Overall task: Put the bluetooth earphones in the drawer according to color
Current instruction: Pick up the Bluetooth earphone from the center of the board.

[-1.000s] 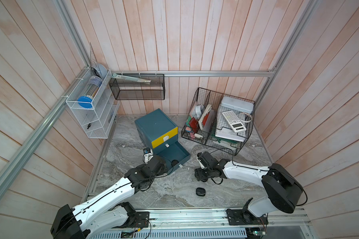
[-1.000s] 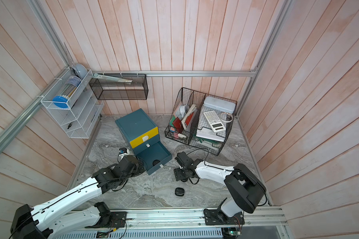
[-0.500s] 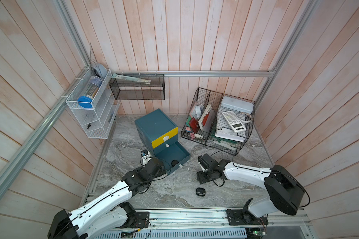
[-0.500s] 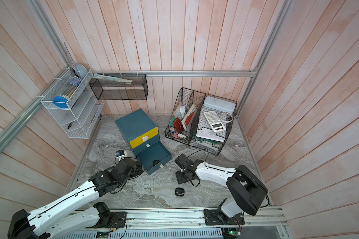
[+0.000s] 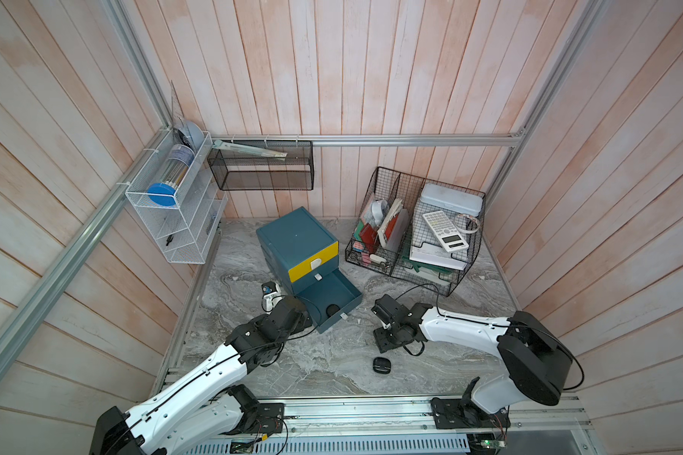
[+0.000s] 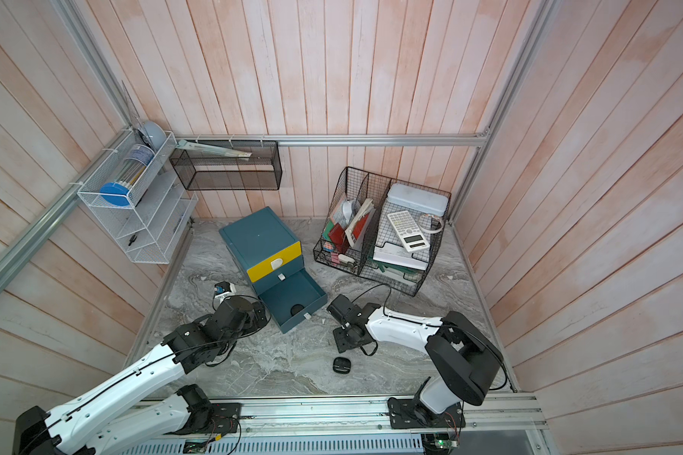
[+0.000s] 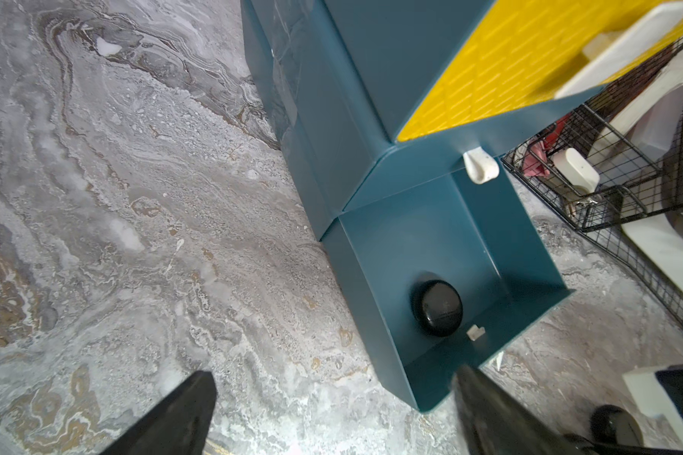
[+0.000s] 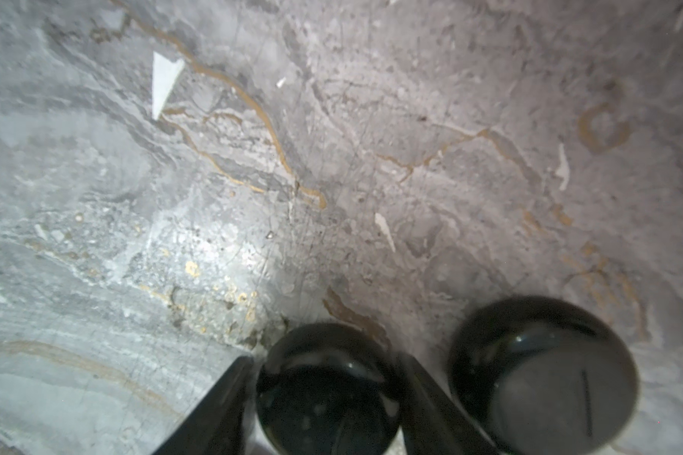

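My right gripper rises outward over the open drawer's bottom beside the first case next and releases the second. That drawer lies outward of my gripper.
The teal drawer chest (image 5: 296,236) (image 6: 259,240) stands mid-floor with its yellow-fronted drawer closed and its bottom drawer (image 7: 521,315) pulled out. One black earphone case (image 5: 333,309) (image 7: 436,307) lies inside the open drawer. My right gripper (image 8: 324,360) (image 5: 385,342) is down on the marble floor, shut on a second black earphone case (image 8: 326,394), with a finger against each side. A third black case (image 8: 541,378) (image 5: 381,365) (image 6: 342,365) lies free just beside it. My left gripper (image 7: 334,394) hangs open and empty beside the open drawer's left corner.
A black wire organiser (image 5: 415,236) with a calculator and papers stands right of the chest. A white wire shelf (image 5: 174,212) and a black mesh basket (image 5: 265,173) hang on the walls. The small white and blue object (image 5: 269,293) left of the chest is my left arm's wrist camera. The arms' metal rail (image 5: 371,405) runs along the front.
My right gripper's jaws have narrowed onto the black case on the floor. My left arm has drawn back a little from the open drawer, still open.
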Controlling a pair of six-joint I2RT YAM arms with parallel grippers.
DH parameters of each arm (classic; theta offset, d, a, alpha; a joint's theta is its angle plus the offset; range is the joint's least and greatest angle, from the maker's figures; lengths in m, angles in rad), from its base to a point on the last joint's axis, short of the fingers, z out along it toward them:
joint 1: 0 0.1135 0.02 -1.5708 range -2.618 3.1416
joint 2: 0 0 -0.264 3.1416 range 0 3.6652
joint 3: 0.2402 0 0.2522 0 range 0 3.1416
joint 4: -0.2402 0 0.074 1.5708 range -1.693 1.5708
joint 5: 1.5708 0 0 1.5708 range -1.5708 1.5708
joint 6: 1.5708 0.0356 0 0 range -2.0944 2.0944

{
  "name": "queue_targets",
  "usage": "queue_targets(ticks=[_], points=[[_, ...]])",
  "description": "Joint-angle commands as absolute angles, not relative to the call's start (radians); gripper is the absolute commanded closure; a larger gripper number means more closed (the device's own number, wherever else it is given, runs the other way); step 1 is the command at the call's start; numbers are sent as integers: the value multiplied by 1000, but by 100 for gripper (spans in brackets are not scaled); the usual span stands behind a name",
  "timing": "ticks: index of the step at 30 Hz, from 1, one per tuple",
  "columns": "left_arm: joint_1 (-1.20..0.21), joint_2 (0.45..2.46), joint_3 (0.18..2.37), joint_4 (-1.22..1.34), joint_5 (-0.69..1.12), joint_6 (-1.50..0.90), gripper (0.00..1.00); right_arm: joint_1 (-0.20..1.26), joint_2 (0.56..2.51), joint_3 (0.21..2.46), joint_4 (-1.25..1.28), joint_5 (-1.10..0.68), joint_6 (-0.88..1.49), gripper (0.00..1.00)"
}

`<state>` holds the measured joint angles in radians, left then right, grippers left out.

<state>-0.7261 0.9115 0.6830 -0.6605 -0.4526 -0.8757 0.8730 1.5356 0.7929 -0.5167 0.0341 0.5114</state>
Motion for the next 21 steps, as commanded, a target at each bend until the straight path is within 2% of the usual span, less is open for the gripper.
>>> queue_targets(ticks=[1, 5, 14, 21], points=[[-718, 890, 679, -679, -474, -860, 0, 888, 1561, 781, -634, 25, 545, 45], [-713, 886, 676, -674, -470, -859, 0, 890, 1565, 790, -636, 21, 545, 58], [-710, 871, 676, -666, -476, -857, 0, 890, 1533, 841, -602, 52, 523, 60], [-710, 830, 651, -647, -494, -865, 0, 891, 1538, 996, -619, 117, 453, 60]])
